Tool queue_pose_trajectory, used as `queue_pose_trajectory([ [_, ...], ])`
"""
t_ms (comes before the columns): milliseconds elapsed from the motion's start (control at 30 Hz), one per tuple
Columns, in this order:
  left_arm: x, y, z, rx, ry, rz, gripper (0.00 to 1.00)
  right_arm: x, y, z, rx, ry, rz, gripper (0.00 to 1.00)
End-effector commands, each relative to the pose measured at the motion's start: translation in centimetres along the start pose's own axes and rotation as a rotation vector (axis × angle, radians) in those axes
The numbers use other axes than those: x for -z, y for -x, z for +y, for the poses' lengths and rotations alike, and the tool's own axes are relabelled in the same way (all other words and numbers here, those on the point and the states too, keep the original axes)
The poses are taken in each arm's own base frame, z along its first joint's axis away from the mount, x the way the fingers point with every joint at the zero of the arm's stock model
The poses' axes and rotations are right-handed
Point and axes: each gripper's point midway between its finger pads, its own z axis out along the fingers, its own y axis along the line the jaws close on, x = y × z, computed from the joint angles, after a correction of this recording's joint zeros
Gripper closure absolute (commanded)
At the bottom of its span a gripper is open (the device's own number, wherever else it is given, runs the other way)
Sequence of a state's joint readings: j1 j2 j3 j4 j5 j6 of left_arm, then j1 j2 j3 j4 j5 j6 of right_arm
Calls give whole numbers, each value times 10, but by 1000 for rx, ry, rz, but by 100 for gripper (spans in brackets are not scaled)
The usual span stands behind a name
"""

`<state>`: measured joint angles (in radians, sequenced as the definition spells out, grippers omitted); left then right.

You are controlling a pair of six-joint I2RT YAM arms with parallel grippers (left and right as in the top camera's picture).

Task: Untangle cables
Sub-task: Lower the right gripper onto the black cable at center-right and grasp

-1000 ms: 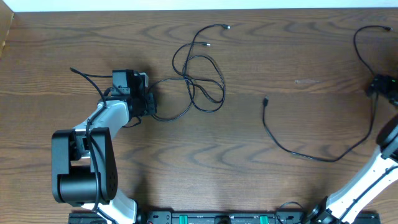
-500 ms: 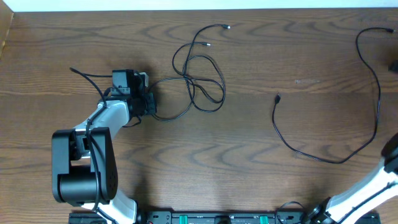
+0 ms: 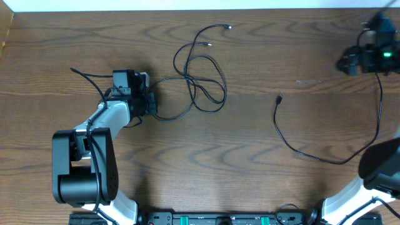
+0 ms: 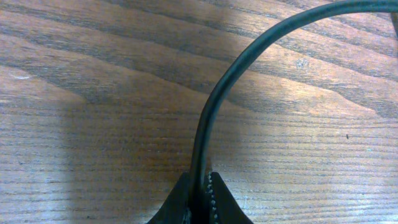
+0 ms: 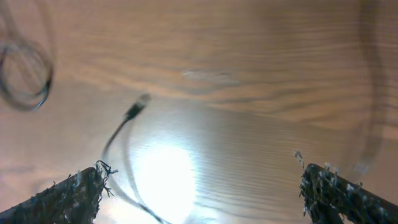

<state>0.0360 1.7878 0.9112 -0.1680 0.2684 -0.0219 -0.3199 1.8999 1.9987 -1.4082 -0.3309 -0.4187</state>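
Note:
Next, my right gripper goes left in the overhead view, back and down, onto the cable just behind the separate cable's plug end, since that end is clear.
A tangle of thin black cables (image 3: 201,81) lies in loops at the table's back centre, two plug ends pointing away. My left gripper (image 3: 150,105) sits at the tangle's left edge, shut on one strand. In the left wrist view that black cable (image 4: 214,106) rises from the pinched fingertips (image 4: 200,198) and arcs off to the right. A separate black cable (image 3: 312,156) curves across the right side, its plug (image 3: 279,98) free. My right gripper (image 3: 359,59) hovers blurred at the back right, open, with nothing between its fingers (image 5: 68,199). That separate cable's plug (image 5: 137,111) shows blurred below it.
The wooden table's far edge (image 3: 187,10) meets a white wall. The left arm's base (image 3: 78,169) stands at the front left, and a black rail (image 3: 219,219) runs along the front edge. Glare washes out the table under the right wrist camera.
The right arm swung from the right edge up to the back right corner. The separate cable's plug end slid a little to the right. The left gripper stayed put on its strand.

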Motion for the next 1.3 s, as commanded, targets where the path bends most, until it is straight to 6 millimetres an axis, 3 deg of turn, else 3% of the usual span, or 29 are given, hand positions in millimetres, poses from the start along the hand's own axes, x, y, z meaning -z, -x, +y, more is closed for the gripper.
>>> queue_pose_trajectory([
  [0,-4,-8,-3,-3,-13,20,93,-11,-1,39,81,58,51,1],
  [133,-4,-7,-3,-3,-13,20,93,-24,-13,89,151,124,146,1],
  [233,-4,-8,-3,-3,-13,20,93,-38,-24,112,194,151,207,1],
  [533,-4,-7,-3,-3,-13,20,93,-95,-87,143,174,120,446,1],
  [800,-4,-8,-3,-3,-13,20,93,-154,-133,154,152,95,508,2],
  [1000,-4,-8,-3,-3,-13,20,93,-165,-147,130,78,-65,532,14],
  [1133,-4,-8,-3,-3,-13,20,93,-167,-149,124,52,-106,532,32],
  [1267,-4,-8,-3,-3,-13,20,92,-173,-149,123,52,-105,514,40],
])
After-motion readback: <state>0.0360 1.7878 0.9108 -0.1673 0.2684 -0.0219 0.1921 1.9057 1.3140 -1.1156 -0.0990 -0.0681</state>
